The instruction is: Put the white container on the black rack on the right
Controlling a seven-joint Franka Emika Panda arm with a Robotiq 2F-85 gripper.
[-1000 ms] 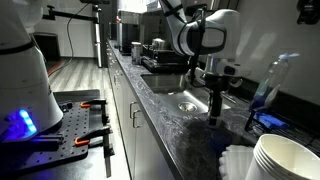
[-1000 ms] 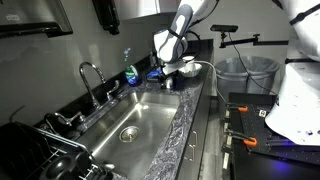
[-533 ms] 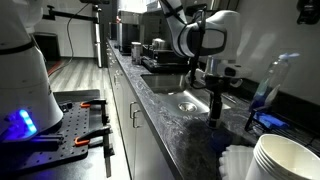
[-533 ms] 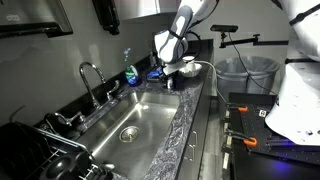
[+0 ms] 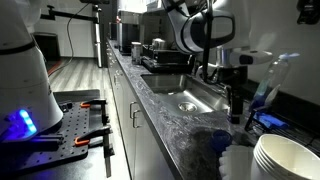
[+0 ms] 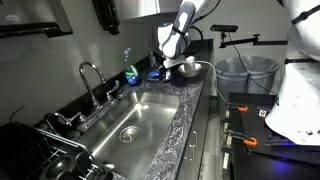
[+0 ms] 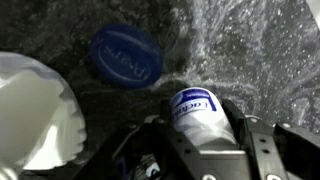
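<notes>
My gripper needs to move outward to the black rack by the wall (image 5: 288,127) and let go of the white container there. The container is still over bare granite counter.
In the wrist view my gripper (image 7: 200,122) is shut on the white container (image 7: 195,108), a small round tub with a blue printed label. A dark finger presses on each side of it. In both exterior views the gripper (image 5: 237,108) (image 6: 172,68) hangs low over the dark granite counter beyond the sink, and the tub itself is too small to make out there. A low dark frame that looks like the black rack (image 5: 264,122) lies just right of the gripper by the wall. Its bars are hard to see.
A round blue lid (image 7: 125,52) lies on the counter ahead of the tub. A tall stack of white bowls (image 5: 287,158) (image 7: 35,110) and crumpled white paper (image 5: 236,160) stand close by. The steel sink (image 6: 135,120) and a blue spray bottle (image 5: 270,78) are nearby.
The jaws have gone from open to shut on the white container. The arm has swung right in an exterior view, toward the spray bottle and the dark frame.
</notes>
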